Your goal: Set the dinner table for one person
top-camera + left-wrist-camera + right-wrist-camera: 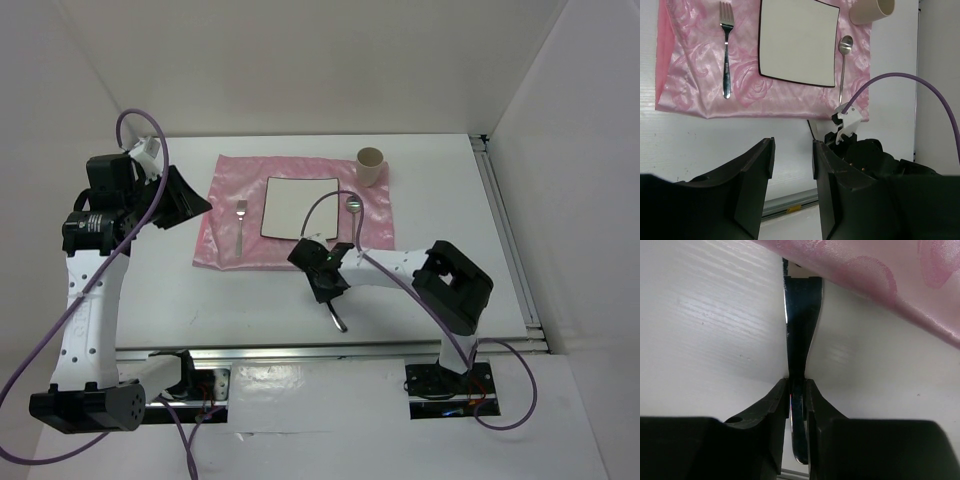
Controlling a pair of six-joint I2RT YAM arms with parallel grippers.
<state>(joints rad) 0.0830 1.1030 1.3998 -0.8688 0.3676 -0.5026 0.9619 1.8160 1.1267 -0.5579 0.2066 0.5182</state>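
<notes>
The right gripper lifts across, turns, lowers the knife onto bare mat beside the spoon [354,215] and releases next, since that lies outward, to its right in the top view.
The white dinner table [440,190] carries a shiny pink mat [225,215]. On the mat lie a square white plate [300,207], a fork [240,225] to its left, a spoon [354,215] to its right and a beige cup [371,165] at the far right corner. My right gripper [322,272] is low at the mat's near edge, shut on a knife [801,325] whose tip reaches the mat's edge [880,275]. Its handle end sticks out toward me [338,322]. My left gripper [190,200] is open and empty, raised left of the mat.
A silver rail [300,352] runs along the near edge and another along the right side [510,240]. White walls enclose the table. In the left wrist view, the right arm [865,155] and its purple cable [910,80] sit below the mat [685,65].
</notes>
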